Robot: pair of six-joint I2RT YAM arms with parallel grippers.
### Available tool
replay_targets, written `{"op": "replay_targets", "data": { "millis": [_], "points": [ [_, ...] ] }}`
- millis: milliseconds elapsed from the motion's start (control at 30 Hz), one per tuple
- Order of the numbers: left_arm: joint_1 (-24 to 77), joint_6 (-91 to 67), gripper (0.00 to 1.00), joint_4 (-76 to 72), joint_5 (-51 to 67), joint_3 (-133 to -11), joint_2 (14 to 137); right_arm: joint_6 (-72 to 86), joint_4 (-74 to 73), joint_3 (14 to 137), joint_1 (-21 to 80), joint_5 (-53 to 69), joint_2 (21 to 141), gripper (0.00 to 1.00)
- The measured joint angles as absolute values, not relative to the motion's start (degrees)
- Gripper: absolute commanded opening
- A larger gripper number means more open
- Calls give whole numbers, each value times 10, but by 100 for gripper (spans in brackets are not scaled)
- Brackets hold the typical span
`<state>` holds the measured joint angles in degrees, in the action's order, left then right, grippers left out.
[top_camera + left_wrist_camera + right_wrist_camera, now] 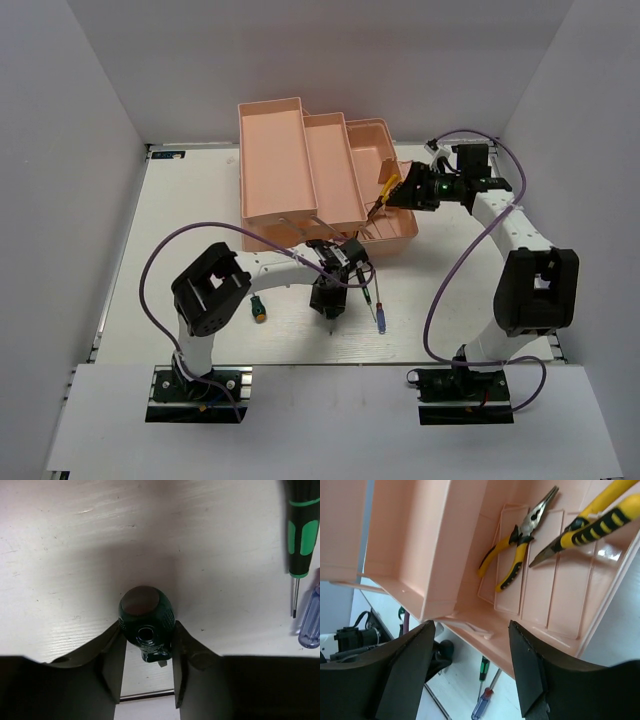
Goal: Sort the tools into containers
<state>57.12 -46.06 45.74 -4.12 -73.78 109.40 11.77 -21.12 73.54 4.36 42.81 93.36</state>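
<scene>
The toolbox's middle level is bare, so I will lift my left gripper outward over the toolbox's front side, lower it in there and release the stubby dark-green screwdriver [146, 617].
My left gripper [328, 305] [147, 630] points down at the table, shut on a stubby dark-green screwdriver [146, 617] seen end-on between its fingers. The orange-tipped stubby screwdriver [259, 308] lies to its left. The thin dark-green screwdriver [369, 290] [302, 530] and the blue-handled one [380, 316] [311, 622] lie side by side to its right. My right gripper [392, 192] [472, 630] is open and empty over the pink toolbox [300, 170]. Yellow-handled pliers [517, 547] lie in its lower compartment [560, 605]. A second similar pair leans beside them.
The toolbox's tiers [275, 160] step up toward the back left, and its front wall [385, 245] is close to the left gripper. Purple cables loop beside both arms. White walls close in the table on three sides.
</scene>
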Motion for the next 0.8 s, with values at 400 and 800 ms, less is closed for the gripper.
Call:
{"op": "replay_targets", "data": {
  "millis": [400, 800],
  "points": [
    [602, -344, 1, 399, 4, -714, 1009, -50, -305, 719, 20, 473, 888, 0],
    [532, -238, 1, 435, -133, -1147, 1076, -244, -442, 684, -15, 418, 848, 54]
  ]
}}
